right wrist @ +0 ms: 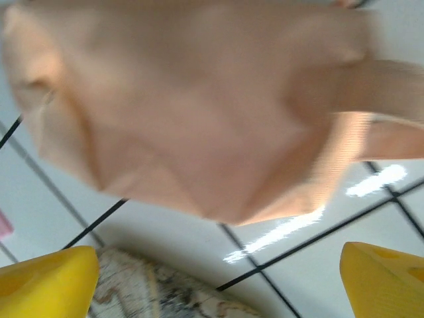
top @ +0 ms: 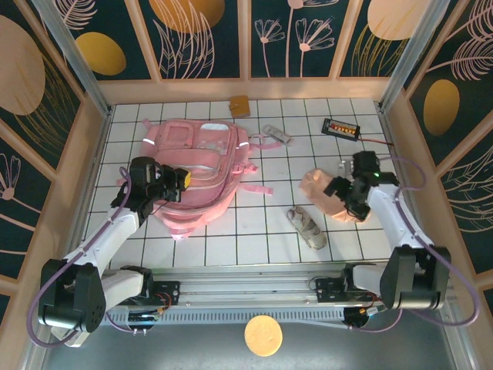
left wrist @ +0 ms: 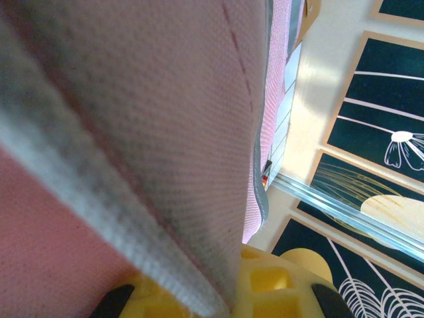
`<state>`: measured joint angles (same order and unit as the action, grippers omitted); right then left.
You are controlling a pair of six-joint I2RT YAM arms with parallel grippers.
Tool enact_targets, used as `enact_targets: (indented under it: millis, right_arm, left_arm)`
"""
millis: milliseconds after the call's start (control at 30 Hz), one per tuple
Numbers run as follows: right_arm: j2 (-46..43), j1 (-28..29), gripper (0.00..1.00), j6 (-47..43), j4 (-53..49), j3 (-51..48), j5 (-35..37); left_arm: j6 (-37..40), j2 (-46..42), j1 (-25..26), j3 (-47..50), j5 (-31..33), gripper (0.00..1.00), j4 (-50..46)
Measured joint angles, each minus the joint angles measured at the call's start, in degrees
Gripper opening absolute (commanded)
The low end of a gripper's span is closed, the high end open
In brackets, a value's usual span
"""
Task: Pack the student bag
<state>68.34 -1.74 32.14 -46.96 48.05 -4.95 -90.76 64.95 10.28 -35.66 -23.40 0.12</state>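
Note:
My right gripper should next move down and along the beige-pink pouch [top: 325,191] to its strap end and close, as that end is off the open fingers' middle.
The student bag [top: 202,166], a big soft pink backpack, lies flat on the left half of the tiled table. My left gripper [top: 182,182] is shut on a fold of its pink fabric at the bag's middle. In the left wrist view that fabric [left wrist: 152,119], with its grey edging, runs down between the yellow fingers [left wrist: 281,285]. My right gripper [top: 344,199] hangs open over a small beige-pink pouch [top: 325,191]. In the right wrist view the pouch [right wrist: 199,106] lies just beyond the wide-apart yellow fingertips [right wrist: 46,285], with the end of a patterned beige case showing between them.
A patterned beige case [top: 306,228] lies near the pouch, and its end [right wrist: 152,295] shows in the right wrist view. A black device with a cable [top: 341,128], a grey flat item [top: 277,136] and a brown square [top: 239,105] sit near the back wall.

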Motion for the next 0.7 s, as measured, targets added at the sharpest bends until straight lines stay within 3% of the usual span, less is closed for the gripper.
enact_targets:
  millis: [200,433,567,667,700]
  right_arm:
    - [0.22,-10.97,0.84,-0.37,2.16,-4.96,-2.25]
    - [8.50,-12.59,0.72,-1.14,9.81,-5.49,-4.15]
    - [10.64,-12.85,0.53,-1.01,14.40,-5.57,-5.49]
    - [11.63,-12.85,0.21,-0.68,17.27,-6.19,-6.73]
    - [11.74,-12.85,0.15,-0.44,17.94,-6.36,-7.17]
  left_arm:
    - [-0.61,0.04,0.00,0.00,-0.02,0.00,0.33]
    - [-0.63,0.04,0.00,-0.02,0.00,0.00,0.35]
    - [-0.63,0.04,0.00,-0.02,0.00,0.00,0.31]
    - [-0.66,-0.02,0.00,-0.02,0.02,0.00,0.28]
    - [-0.66,-0.07,0.00,-0.02,0.04,0.00,0.28]
